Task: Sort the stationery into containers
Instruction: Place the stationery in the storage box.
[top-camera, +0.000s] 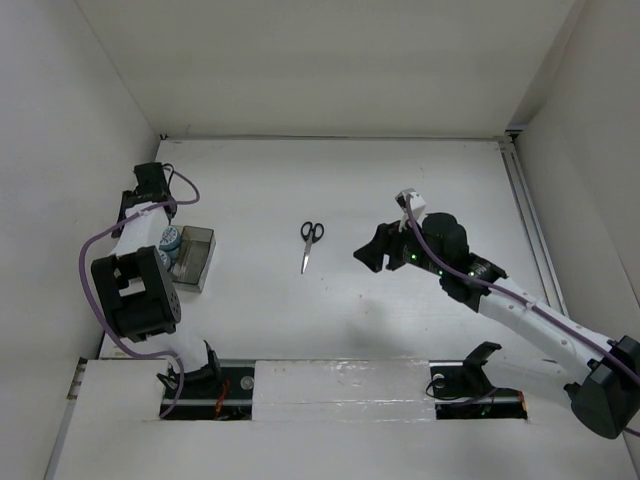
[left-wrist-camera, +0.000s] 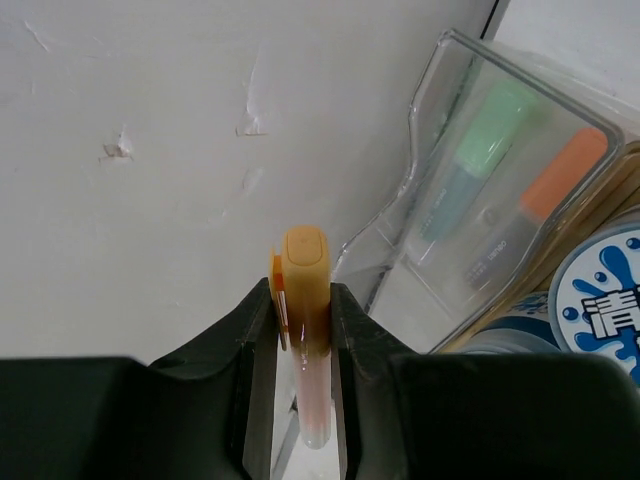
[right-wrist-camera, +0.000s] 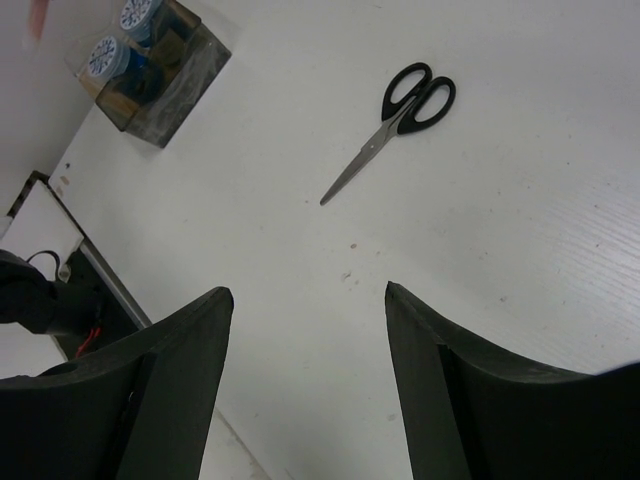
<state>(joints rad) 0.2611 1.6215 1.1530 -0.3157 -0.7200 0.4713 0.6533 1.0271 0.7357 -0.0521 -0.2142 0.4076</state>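
Note:
The highlighter is still held up beside the clear bin. I will move my left gripper across the bin's rim next, over the gap (left-wrist-camera: 490, 207) between its pens.
My left gripper (left-wrist-camera: 300, 292) is shut on the orange-pink highlighter (left-wrist-camera: 305, 262), which stands upright between the fingers just left of the clear bin (left-wrist-camera: 432, 215). The clear bin holds the green-capped pen (left-wrist-camera: 487, 132) and the orange-capped pen (left-wrist-camera: 560, 175). A blue-and-white tub (left-wrist-camera: 612, 300) shows beside it. The smoky bin (right-wrist-camera: 172, 92) holds two tubs (right-wrist-camera: 106, 55) and stands at the table's left (top-camera: 198, 260). The black-handled scissors (top-camera: 310, 243) lie shut mid-table. My right gripper (top-camera: 368, 252) hovers open and empty to their right, and they show ahead of it in the right wrist view (right-wrist-camera: 398, 122).
White walls enclose the table on the left, back and right. The left arm (top-camera: 135, 290) and its purple cable crowd the left side by the bins. A metal rail (top-camera: 530, 230) runs along the right edge.

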